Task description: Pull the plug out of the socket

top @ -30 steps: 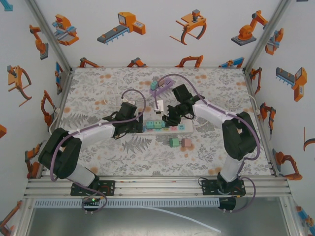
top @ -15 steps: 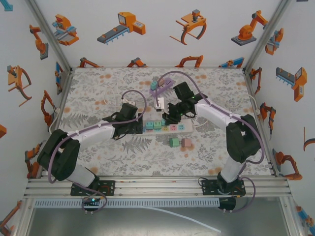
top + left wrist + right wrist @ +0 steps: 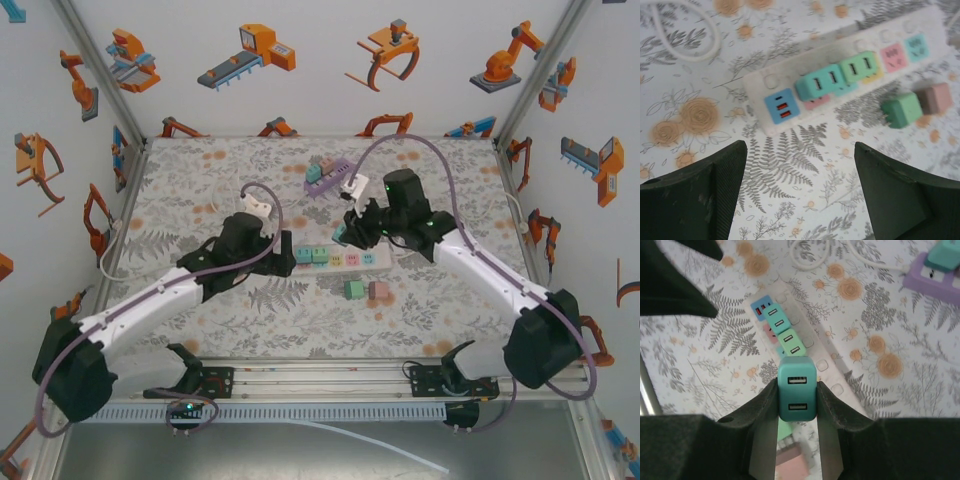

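The bare tabletop beside the pink plug is below my right gripper, toward my base, so I will next pull that gripper back and down to let go of the teal plug.
A teal two-port plug hangs clear above the white socket strip, pinched between the pads of my right gripper, which is shut on it. From above, that right gripper hovers over the middle of the strip. A teal plug and a green plug still sit in the strip. My left gripper is open with nothing between its fingers, just short of the strip's left end; the top view shows it beside that end.
A loose green plug and a pink one lie in front of the strip. A purple strip with plugs lies at the back. A white cable loops on the table to the left.
My right gripper has lifted away from the strip with the teal plug in it. My left gripper has opened and drawn back from the strip's left end.
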You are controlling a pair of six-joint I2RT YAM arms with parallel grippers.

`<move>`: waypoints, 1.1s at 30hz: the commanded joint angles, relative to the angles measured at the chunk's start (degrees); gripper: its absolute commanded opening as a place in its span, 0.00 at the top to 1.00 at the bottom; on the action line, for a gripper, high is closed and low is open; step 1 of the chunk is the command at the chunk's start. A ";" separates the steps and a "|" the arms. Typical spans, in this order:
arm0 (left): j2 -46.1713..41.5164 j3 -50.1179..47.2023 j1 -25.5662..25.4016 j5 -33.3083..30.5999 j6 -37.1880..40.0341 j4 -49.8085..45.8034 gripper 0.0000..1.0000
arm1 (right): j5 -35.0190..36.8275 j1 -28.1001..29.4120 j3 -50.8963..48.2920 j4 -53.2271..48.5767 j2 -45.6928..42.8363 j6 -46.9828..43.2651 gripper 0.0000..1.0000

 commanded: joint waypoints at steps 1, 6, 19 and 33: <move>-4.16 -1.13 -0.95 7.17 4.76 1.38 0.19 | 5.07 -2.46 -3.09 4.00 -4.33 20.55 0.80; -9.50 -1.63 -2.39 14.29 8.11 2.50 0.19 | 1.76 -8.10 -9.56 5.03 -10.96 34.56 0.79; -18.05 -2.09 -5.83 24.71 12.29 1.60 0.03 | -0.64 -23.00 -32.26 10.88 -26.48 63.66 0.78; -15.48 -1.12 -7.08 24.41 13.98 0.26 0.03 | 15.03 -23.67 -48.33 12.58 -35.60 70.20 0.78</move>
